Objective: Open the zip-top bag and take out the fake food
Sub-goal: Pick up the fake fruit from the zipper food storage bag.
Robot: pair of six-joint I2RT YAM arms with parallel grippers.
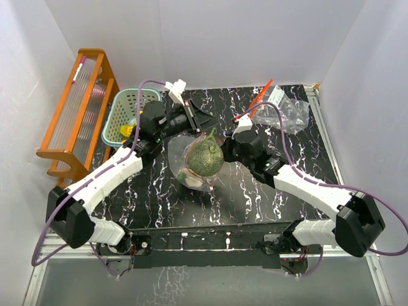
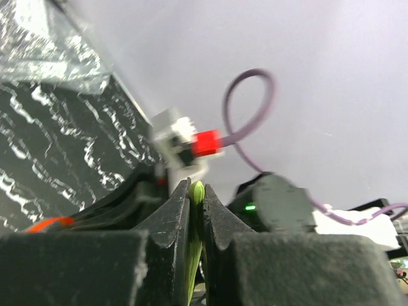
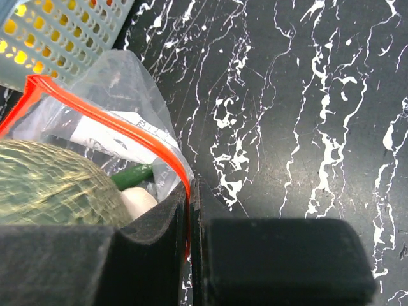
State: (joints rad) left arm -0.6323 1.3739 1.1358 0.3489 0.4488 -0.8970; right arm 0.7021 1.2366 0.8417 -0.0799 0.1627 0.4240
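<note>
The melon needs my left gripper to lift it by the stem from the open bag, then bring it down over the teal basket's far end [image 1: 132, 104] and open.
A clear zip-top bag [image 1: 191, 167] with a red zip rim [image 3: 95, 115] lies mid-table. A netted green melon [image 1: 204, 158], which also shows in the right wrist view [image 3: 51, 185], has been lifted out of it, leaving a white piece [image 3: 137, 199] and a dark green stalk [image 3: 131, 176] inside. My left gripper [image 1: 207, 124] is above the melon, shut on a thin bright green stem [image 2: 196, 191] that sticks up from it. My right gripper [image 1: 224, 151] is at the bag's right side, shut on the red zip rim [image 3: 189, 197]. The bag's mouth stands open.
A teal slatted basket [image 1: 131, 111] with yellow toy food [image 1: 127, 129] stands at back left, beside an orange rack [image 1: 76, 108]. A second clear bag [image 1: 284, 108] with a red strip lies at back right. White walls close in the table.
</note>
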